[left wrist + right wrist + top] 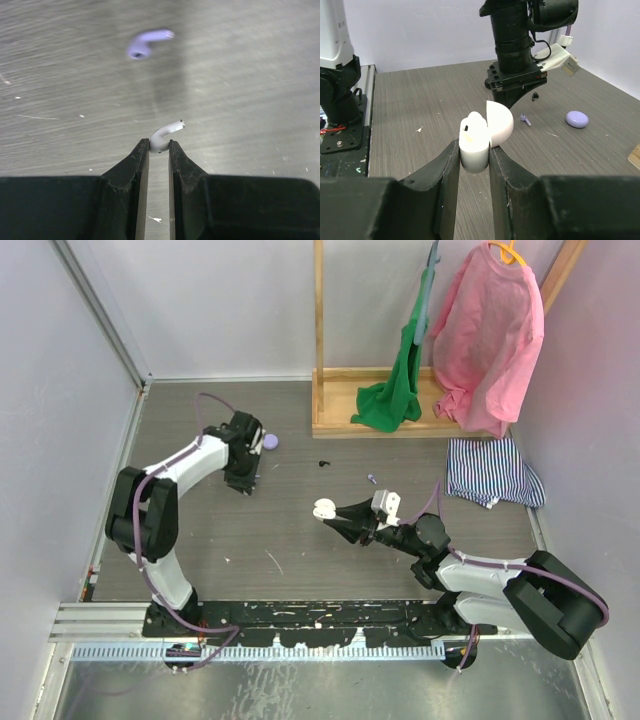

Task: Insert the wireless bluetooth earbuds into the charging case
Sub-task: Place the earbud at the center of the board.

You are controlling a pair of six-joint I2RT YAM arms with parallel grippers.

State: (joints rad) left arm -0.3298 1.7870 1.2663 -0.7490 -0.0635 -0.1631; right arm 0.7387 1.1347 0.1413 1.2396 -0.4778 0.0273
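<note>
My left gripper turns, shifts toward the charging case (323, 508) and goes down to bare table next, since the white earbud's stem pokes out sideways from my fingers.
In the left wrist view my left gripper (159, 144) is shut on a white earbud (162, 139), pinching its rounded end while the stem pokes up to the right. A lilac earbud (145, 44) lies loose on the table beyond it. My right gripper (475, 150) is shut on the open white charging case (474, 147), whose lid (501, 122) is tipped back to the right. One white earbud (474, 122) sits in the case. From above, the case (323, 508) is at mid-table and the left gripper (243, 480) is to its left.
A lilac case (269, 441) lies shut behind the left gripper, and a black earbud (323, 463) lies farther right. At the back right a wooden rack (330, 420) carries green and pink garments. A striped cloth (492, 472) lies at the right.
</note>
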